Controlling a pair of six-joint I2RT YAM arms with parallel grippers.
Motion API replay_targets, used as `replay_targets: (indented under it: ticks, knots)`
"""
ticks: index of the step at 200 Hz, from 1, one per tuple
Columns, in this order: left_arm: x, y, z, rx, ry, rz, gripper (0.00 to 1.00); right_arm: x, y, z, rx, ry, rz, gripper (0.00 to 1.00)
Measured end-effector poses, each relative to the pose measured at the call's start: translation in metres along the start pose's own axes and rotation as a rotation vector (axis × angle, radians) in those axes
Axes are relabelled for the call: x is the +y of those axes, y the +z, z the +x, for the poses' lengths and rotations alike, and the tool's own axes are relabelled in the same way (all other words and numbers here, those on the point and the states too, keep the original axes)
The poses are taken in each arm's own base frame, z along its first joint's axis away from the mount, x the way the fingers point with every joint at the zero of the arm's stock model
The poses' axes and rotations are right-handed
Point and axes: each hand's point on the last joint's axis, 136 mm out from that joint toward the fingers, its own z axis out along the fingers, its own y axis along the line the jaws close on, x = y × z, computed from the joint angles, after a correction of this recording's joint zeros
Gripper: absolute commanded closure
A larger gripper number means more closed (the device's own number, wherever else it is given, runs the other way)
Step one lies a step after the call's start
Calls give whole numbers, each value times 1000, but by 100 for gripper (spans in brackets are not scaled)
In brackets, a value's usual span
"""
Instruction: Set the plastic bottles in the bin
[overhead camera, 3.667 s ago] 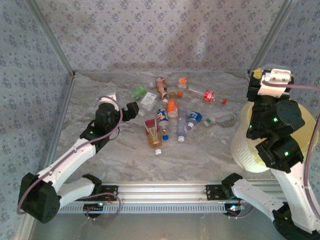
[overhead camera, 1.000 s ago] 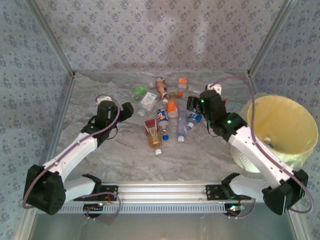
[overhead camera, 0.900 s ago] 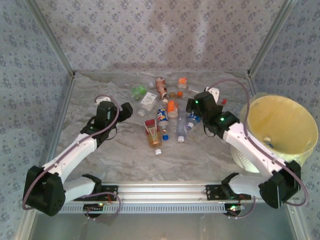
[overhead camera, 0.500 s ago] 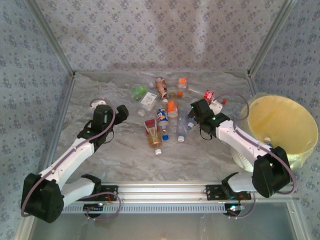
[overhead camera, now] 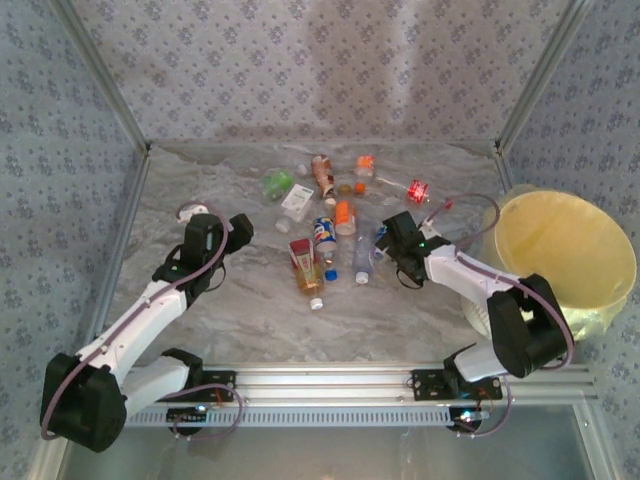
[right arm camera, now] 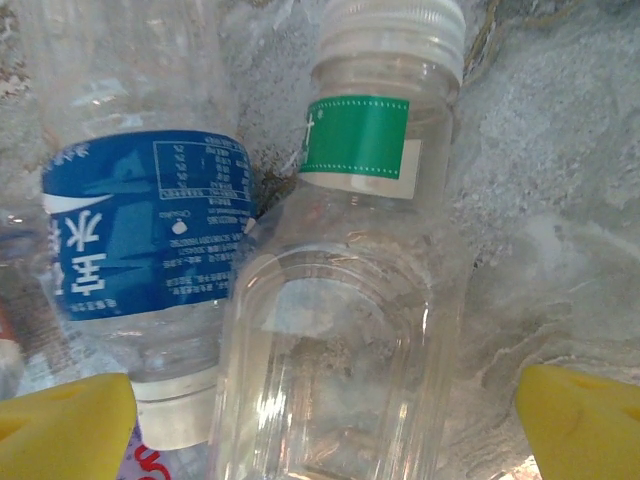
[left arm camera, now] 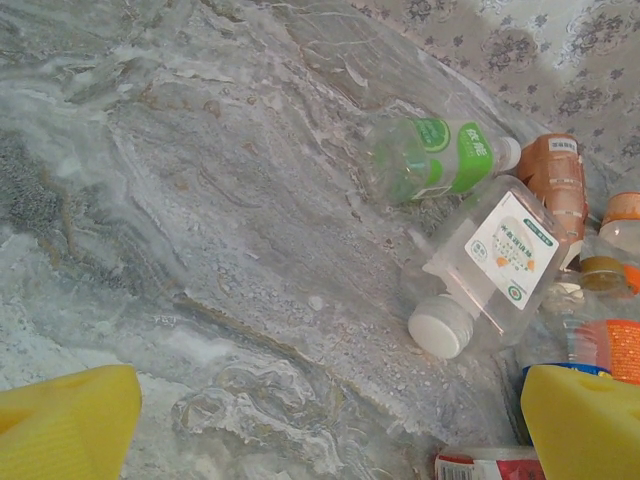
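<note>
My right gripper lowers around the clear bottle with a green label (right arm camera: 345, 300) next and closes.
The plastic bottles (overhead camera: 324, 232) lie scattered in the middle of the marble table. My right gripper (overhead camera: 393, 236) is low over their right side. It is open, its yellow fingertips (right arm camera: 65, 425) standing either side of a clear bottle with a green label (right arm camera: 345, 300). That bottle lies beside a blue-labelled bottle (right arm camera: 150, 235). My left gripper (overhead camera: 240, 228) is open to the left of the pile, with only bare table between its fingertips (left arm camera: 585, 425). Ahead of it lie a green bottle (left arm camera: 435, 160) and a white-capped bottle (left arm camera: 490, 265). The bin (overhead camera: 565, 250) stands at the right.
A red-labelled bottle (overhead camera: 417, 190) and an orange-capped one (overhead camera: 365, 163) lie further back. Metal frame posts and patterned walls enclose the table (overhead camera: 200, 320). The aluminium rail (overhead camera: 330, 385) runs along the near edge.
My right arm has swung from above the bin to the bottle pile and dropped low over the clear bottles. My left gripper has drawn back a little to the left.
</note>
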Motion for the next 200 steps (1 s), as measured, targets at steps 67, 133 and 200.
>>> replay_targets:
  ticks: [67, 133, 200]
  knots:
    - [3, 0, 1, 0, 1, -12, 2, -21, 6, 10, 35, -18, 68, 1]
    - [5, 0, 1, 0, -8, -18, 2, -23, 9, 6, 29, -17, 64, 17]
    - [9, 2, 5, 7, -13, -33, 2, -41, 28, 8, 46, -63, 67, 35]
